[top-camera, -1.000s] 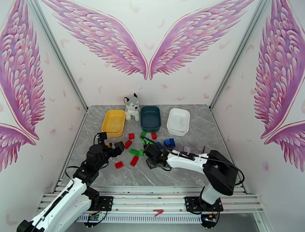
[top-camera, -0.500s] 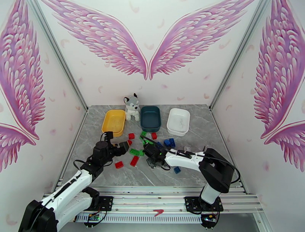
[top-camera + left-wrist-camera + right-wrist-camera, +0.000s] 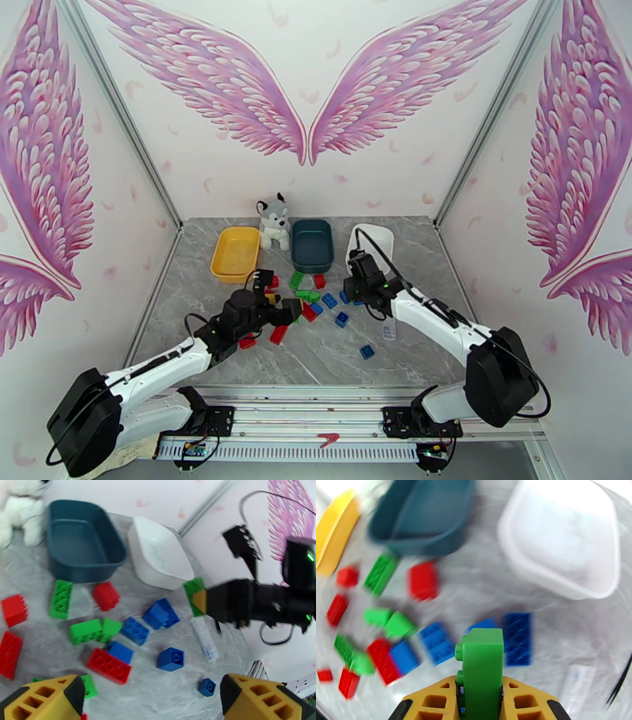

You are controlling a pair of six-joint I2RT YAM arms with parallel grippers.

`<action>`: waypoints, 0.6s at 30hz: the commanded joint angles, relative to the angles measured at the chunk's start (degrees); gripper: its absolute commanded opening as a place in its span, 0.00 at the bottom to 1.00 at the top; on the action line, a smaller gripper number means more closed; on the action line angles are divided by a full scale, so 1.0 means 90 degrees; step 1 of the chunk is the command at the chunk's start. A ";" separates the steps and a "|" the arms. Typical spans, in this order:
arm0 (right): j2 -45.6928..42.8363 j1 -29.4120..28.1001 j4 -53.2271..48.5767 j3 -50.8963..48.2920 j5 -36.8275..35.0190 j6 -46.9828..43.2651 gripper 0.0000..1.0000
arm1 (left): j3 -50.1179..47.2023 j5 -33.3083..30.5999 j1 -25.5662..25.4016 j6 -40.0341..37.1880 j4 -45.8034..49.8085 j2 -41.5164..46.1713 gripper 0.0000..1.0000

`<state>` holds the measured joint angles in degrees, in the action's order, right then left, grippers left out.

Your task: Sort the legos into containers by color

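My right gripper should go outward over the open inside of the white tray and let go of the green lego [image 3: 480, 665] there. The white tray is just outward of my right gripper.
Red, green and blue legos [image 3: 308, 295] lie scattered mid-table in front of three containers: a yellow tray [image 3: 235, 254], a dark teal tray [image 3: 311, 245] and a white tray [image 3: 371, 241]. My right gripper [image 3: 362, 286] hovers just in front of the white tray, shut on a green lego [image 3: 480, 665] that stands upright between its yellow fingers [image 3: 525, 697]. The left wrist view catches that same green lego [image 3: 194, 592] at the right gripper's tip. My left gripper [image 3: 276, 306] hangs open over the left side of the pile, its fingers [image 3: 51, 697] wide apart and holding nothing.
A grey-white husky plush [image 3: 273, 221] sits between the yellow and teal trays. A small white tube [image 3: 205, 638] lies right of the blue bricks. One blue brick [image 3: 367, 351] lies alone nearer the front. Walls close in the table on three sides.
My right gripper closed on the green lego, lifted it from the pile and swung back-right toward the white tray. My left arm stretched in over the pile. Some bricks shifted.
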<state>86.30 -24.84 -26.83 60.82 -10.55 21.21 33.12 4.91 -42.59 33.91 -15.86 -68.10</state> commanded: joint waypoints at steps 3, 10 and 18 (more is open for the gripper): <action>0.1180 0.0599 -0.0200 0.1604 -0.0126 0.0117 0.07 | 0.0102 -0.0201 -0.0175 -0.0326 -0.0293 -0.0556 0.96; 0.2497 0.1044 -0.1172 0.3477 -0.0446 0.0016 0.38 | -0.0288 -0.0547 -0.0161 -0.0294 -0.0244 -0.0344 0.96; 0.1850 0.1014 -0.1145 0.2878 -0.0513 0.0292 0.85 | -0.0435 -0.1119 -0.0120 -0.0442 -0.0027 0.0178 0.99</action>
<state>107.61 -15.09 -35.27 89.80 -13.82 22.26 30.02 -2.59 -43.97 31.29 -17.02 -68.18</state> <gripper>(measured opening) 0.807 0.987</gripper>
